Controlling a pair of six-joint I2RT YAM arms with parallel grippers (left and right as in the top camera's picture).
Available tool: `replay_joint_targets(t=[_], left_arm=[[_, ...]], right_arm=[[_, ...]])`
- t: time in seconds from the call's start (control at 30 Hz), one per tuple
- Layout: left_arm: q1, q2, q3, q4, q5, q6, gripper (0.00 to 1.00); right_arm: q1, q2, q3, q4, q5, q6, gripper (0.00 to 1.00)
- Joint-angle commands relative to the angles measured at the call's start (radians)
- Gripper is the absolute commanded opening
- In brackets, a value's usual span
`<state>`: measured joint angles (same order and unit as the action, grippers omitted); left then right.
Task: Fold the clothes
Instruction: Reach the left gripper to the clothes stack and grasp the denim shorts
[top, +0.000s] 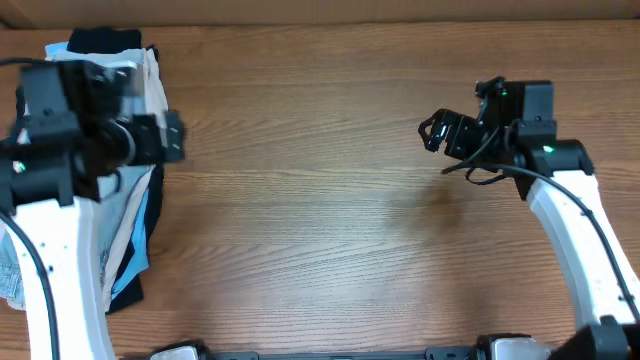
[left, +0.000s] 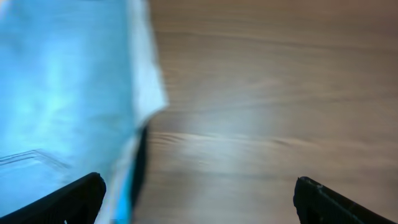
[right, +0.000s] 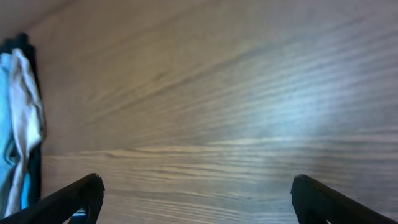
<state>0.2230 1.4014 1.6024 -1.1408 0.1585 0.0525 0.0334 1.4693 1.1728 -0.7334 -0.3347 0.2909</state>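
Observation:
My left gripper is above the denim, which lies to its left in the overhead view, so it should next go over the pile and down onto the stitched edge.
A pile of clothes (top: 135, 215) lies at the table's left edge, with black, white and light-blue fabric mixed. I cannot pick out the denim shorts in it. My left gripper (top: 172, 137) is motion-blurred, open and empty, hovering over the pile's right edge. In the left wrist view its fingers (left: 198, 186) are wide apart, with blurred blue and white cloth (left: 62, 93) under the left finger. My right gripper (top: 435, 130) is open and empty above bare wood at the right. Its fingers (right: 196, 183) are spread, and the pile (right: 18, 124) shows far left.
The wooden table (top: 320, 220) stretches between the two arms. A pale wall or edge runs along the back (top: 320, 10). The arm bases (top: 180, 352) sit at the front edge.

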Motion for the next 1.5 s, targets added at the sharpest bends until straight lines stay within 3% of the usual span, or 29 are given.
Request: replay_joint_targets(t=[0.0, 0.27, 0.57, 0.83, 0.97, 1.1, 1.27, 1.37, 1.43, 1.47], left_arm=[[0.118, 0.085, 0.023, 0.048, -0.049, 0.034, 1.00], [0.360, 0.284, 0.023, 0.199, -0.042, 0.155, 1.00], [0.546, 0.500, 0.023, 0.406, 0.067, 0.320, 1.00], [0.634, 0.692, 0.023, 0.492, 0.130, 0.327, 0.94], [0.636, 0.732, 0.023, 0.504, 0.130, 0.326, 0.73], [0.636, 0.734, 0.024, 0.520, 0.130, 0.316, 0.45], [0.632, 0.729, 0.044, 0.521, 0.132, 0.212, 0.30], [0.622, 0.727, 0.085, 0.489, 0.193, 0.151, 0.07], [0.605, 0.727, 0.133, 0.440, 0.262, 0.148, 0.04], [0.593, 0.727, 0.162, 0.409, 0.286, 0.148, 0.04]], right_arm=[[-0.003, 0.024, 0.024, 0.000, -0.049, -0.004, 1.00], [-0.002, 0.027, 0.024, -0.012, -0.056, -0.004, 1.00], [0.000, 0.027, 0.024, -0.022, -0.056, -0.003, 1.00], [0.000, 0.027, 0.024, -0.036, -0.056, -0.003, 0.99], [0.000, 0.027, 0.024, -0.035, -0.056, -0.003, 0.97], [0.000, 0.027, 0.024, -0.036, -0.061, -0.003, 0.94], [0.000, 0.027, 0.024, -0.035, -0.060, -0.003, 0.94], [0.000, 0.027, 0.024, -0.032, -0.060, -0.003, 0.94], [0.000, 0.027, 0.024, -0.024, -0.060, -0.003, 0.91], [0.000, 0.027, 0.024, -0.019, -0.060, -0.003, 0.85]])
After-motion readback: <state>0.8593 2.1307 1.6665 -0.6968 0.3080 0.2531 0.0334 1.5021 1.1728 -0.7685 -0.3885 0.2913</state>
